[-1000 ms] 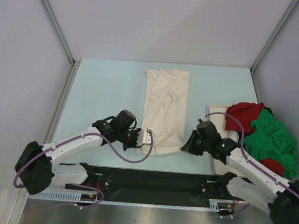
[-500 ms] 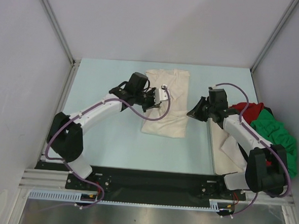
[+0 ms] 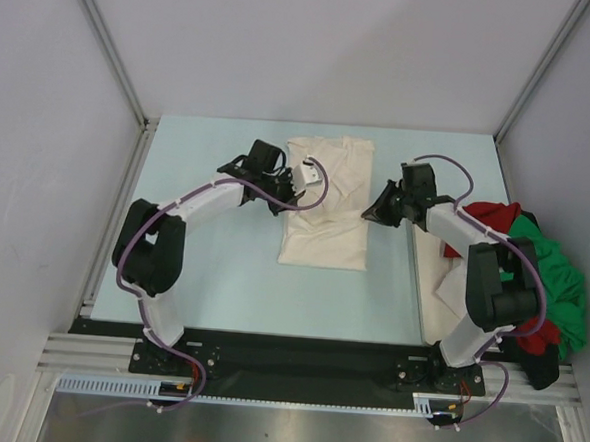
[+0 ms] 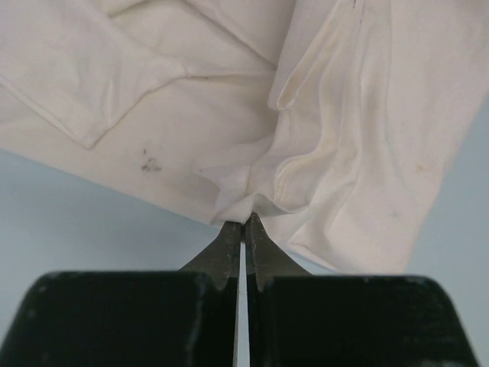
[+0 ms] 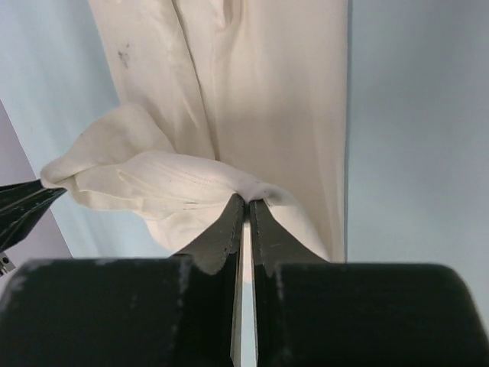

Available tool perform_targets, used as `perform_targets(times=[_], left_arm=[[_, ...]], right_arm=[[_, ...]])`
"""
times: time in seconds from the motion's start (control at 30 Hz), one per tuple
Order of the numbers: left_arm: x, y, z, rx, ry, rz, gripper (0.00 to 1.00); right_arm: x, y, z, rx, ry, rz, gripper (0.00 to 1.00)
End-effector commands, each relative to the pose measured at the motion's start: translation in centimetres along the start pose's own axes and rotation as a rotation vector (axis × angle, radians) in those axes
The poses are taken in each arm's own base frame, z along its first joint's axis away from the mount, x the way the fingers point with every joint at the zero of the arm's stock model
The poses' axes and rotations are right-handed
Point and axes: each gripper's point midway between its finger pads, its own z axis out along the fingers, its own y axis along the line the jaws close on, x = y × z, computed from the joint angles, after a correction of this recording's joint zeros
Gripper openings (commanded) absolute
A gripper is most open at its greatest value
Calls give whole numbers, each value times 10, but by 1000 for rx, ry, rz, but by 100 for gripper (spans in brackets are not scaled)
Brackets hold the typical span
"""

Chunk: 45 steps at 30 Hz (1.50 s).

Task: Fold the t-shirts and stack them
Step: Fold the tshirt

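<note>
My right gripper should next move slightly outward and down onto the shirt's edge nearer the tray (image 5: 302,162) to release the shirt's corner, since its lifted hem still sags between both grippers.
The cream t-shirt (image 3: 328,208) lies as a long strip in the middle of the pale blue table, its near end folded back over itself. My left gripper (image 3: 295,188) is shut on the cloth's left corner (image 4: 244,208), held just above the shirt's left edge. My right gripper (image 3: 373,212) is shut on the right corner (image 5: 246,197) at the shirt's right edge. The lifted hem sags between the two grippers. The red t-shirt (image 3: 483,226) and the bright green t-shirt (image 3: 547,272) lie bunched in a heap at the right.
A white tray (image 3: 436,290) at the right holds the heap of shirts. A metal frame post (image 3: 113,220) runs along the table's left edge and grey walls enclose the back and sides. Bare table (image 3: 212,266) lies left of and below the cream shirt.
Both grippers carried the shirt's near hem away from me, from the near end up over the shirt's middle. The strip now reads shorter, with its near part doubled over.
</note>
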Motion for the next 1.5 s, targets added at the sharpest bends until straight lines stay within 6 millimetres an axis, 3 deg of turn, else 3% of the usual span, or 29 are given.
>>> perform_targets(times=[0.0,0.23,0.33,0.37,0.47,0.63,0.7,0.8,0.83,0.9,0.97,1.03,1.23,1.33,1.47], left_arm=[[-12,27,2,-87,-32,-4,0],[6,61,14,-139,-11,-66,0],[14,67,21,-146,6,-84,2],[14,70,22,-153,9,-90,7],[27,78,34,-186,48,-146,24],[31,120,30,-356,88,-239,48],[31,127,27,-369,107,-261,53],[32,127,28,-354,114,-270,56],[36,124,33,-332,126,-283,56],[35,111,34,-257,143,-329,56],[34,95,35,-186,133,-385,56],[31,91,29,-180,118,-431,56],[29,59,34,-57,68,-508,57],[38,59,43,-57,95,-546,59],[49,69,51,-100,127,-564,52]], right_arm=[[-37,20,6,-46,-93,-50,0],[-50,12,30,-24,-92,-22,0],[-57,8,40,-14,-95,-6,9],[-63,3,46,4,-104,1,23],[-76,-5,51,33,-131,15,43],[-112,-8,35,73,-212,-19,47],[-113,-7,26,99,-228,-73,47],[-90,-7,23,114,-195,-177,48],[-80,-14,29,142,-161,-191,49],[-71,-10,38,98,-114,-235,48],[-70,-1,50,63,-98,-273,44],[-70,-7,57,105,-78,-308,41],[-67,-3,83,79,-28,-345,45],[-65,-4,94,75,-9,-341,45],[-63,-5,103,68,5,-323,36]])
